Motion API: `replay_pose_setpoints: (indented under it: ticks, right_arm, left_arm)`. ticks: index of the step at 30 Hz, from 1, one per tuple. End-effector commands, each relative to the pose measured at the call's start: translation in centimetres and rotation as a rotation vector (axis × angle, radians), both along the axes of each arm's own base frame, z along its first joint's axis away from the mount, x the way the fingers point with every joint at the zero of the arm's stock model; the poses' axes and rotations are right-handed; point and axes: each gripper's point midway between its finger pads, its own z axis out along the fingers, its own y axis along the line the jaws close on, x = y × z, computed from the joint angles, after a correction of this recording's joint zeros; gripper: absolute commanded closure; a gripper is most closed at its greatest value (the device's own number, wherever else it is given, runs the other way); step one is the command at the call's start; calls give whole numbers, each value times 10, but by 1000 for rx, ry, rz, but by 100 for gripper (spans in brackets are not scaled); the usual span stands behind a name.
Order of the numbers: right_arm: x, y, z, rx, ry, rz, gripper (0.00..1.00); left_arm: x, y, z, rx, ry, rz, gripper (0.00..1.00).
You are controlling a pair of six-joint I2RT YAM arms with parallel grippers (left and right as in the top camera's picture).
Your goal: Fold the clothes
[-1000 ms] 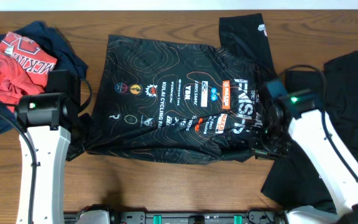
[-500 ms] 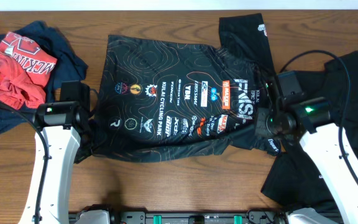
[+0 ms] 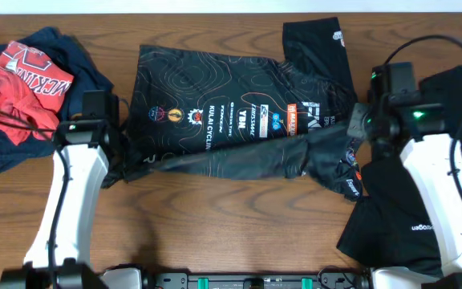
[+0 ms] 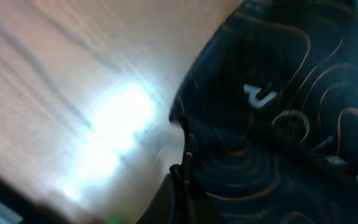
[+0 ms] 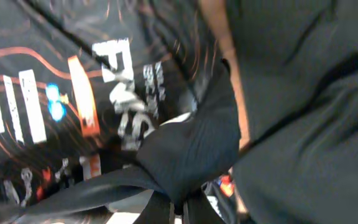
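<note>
My left gripper should next carry the jersey's corner outward over the jersey's edge by the round badges and release it, because the jersey's hem stops short.
The black cycling jersey [image 3: 223,112] with contour lines and sponsor logos lies across the middle of the table, its near hem lifted and carried toward the far side. My left gripper [image 3: 111,156] is shut on the jersey's near-left corner [image 4: 185,171]. My right gripper [image 3: 359,128] is shut on the near-right corner [image 5: 191,149], a bunched black fold. The logos show in the right wrist view [image 5: 73,93]. The left wrist view is blurred.
A red-lettered garment [image 3: 18,88] lies on a navy one [image 3: 70,60] at the far left. A plain black garment [image 3: 439,160] lies at the right, under my right arm. Another black piece [image 3: 319,40] lies at the back. Bare wood table [image 3: 215,233] lies in front.
Both grippers have lifted the jersey's near hem and moved it away from the front edge, folding it over the lower logos. Both arms moved toward the back.
</note>
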Motion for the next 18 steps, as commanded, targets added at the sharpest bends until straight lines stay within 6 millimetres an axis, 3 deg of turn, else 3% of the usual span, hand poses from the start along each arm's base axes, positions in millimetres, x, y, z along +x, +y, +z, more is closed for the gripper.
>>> replay_pose_setpoints:
  ticks: [1, 8, 12, 18]
  right_arm:
    - [6, -1, -10, -2, 40, 42, 99]
    - [4, 20, -53, 5, 179, 102, 99]
    - [8, 31, -73, 8, 221, 114, 99]
    - [11, 32, -76, 13, 218, 112, 99]
  left_arm:
    - [7, 0, -14, -3, 27, 15, 94]
    - [23, 1, -33, -3, 34, 15, 94]
    - [47, 3, -31, 3, -62, 15, 94]
    - [76, 5, -24, 10, -183, 15, 94]
